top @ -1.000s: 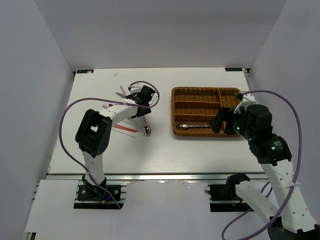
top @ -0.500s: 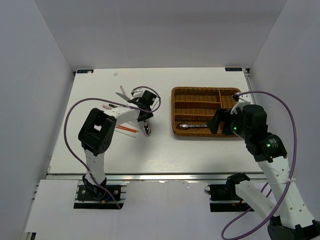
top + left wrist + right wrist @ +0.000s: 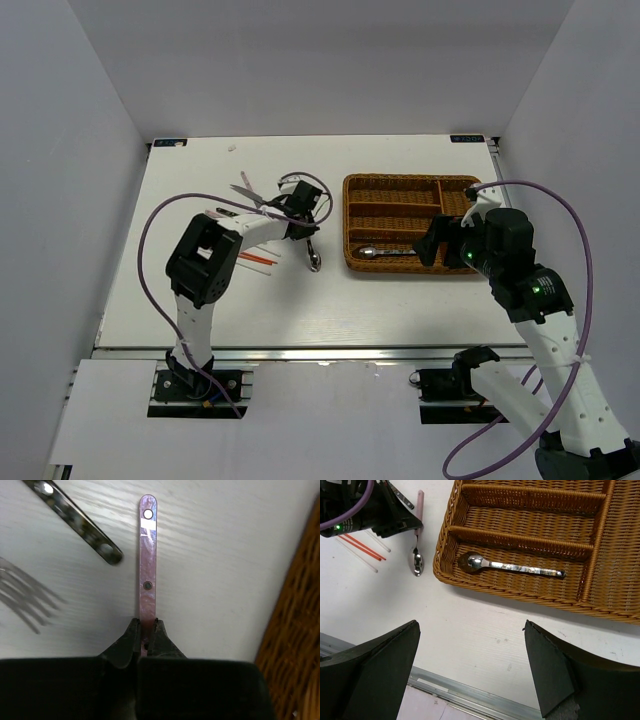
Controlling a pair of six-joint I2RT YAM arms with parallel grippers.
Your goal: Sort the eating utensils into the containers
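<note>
My left gripper should next lift over the tray's side, turn and hold the pink-handled spoon above the tray's nearest long section [image 3: 390, 248], then release it to drop in, because a metal spoon lies there.
My left gripper [image 3: 304, 214] [image 3: 146, 630] is shut on the lower end of a pink-handled spoon [image 3: 148, 555], whose bowl [image 3: 315, 262] [image 3: 416, 563] points toward the table's near edge, just left of the wicker tray [image 3: 347, 215]. The tray's nearest long compartment holds one metal spoon [image 3: 390, 252] [image 3: 510, 567]. My right gripper [image 3: 440, 243] [image 3: 470, 624] hovers open over the tray's near right corner with nothing between its fingers. A dark-handled utensil [image 3: 75, 520] and fork tines [image 3: 25, 595] lie left of the pink handle.
Red chopsticks [image 3: 255, 258] [image 3: 362, 547] and a white one [image 3: 355, 557] lie on the table under the left arm. More cutlery [image 3: 245, 188] lies behind the left gripper. The tray's woven wall [image 3: 295, 630] is close on that gripper's right.
The left gripper closed on the pink spoon's handle and carried it a little to the right, toward the tray. The right arm has barely moved.
</note>
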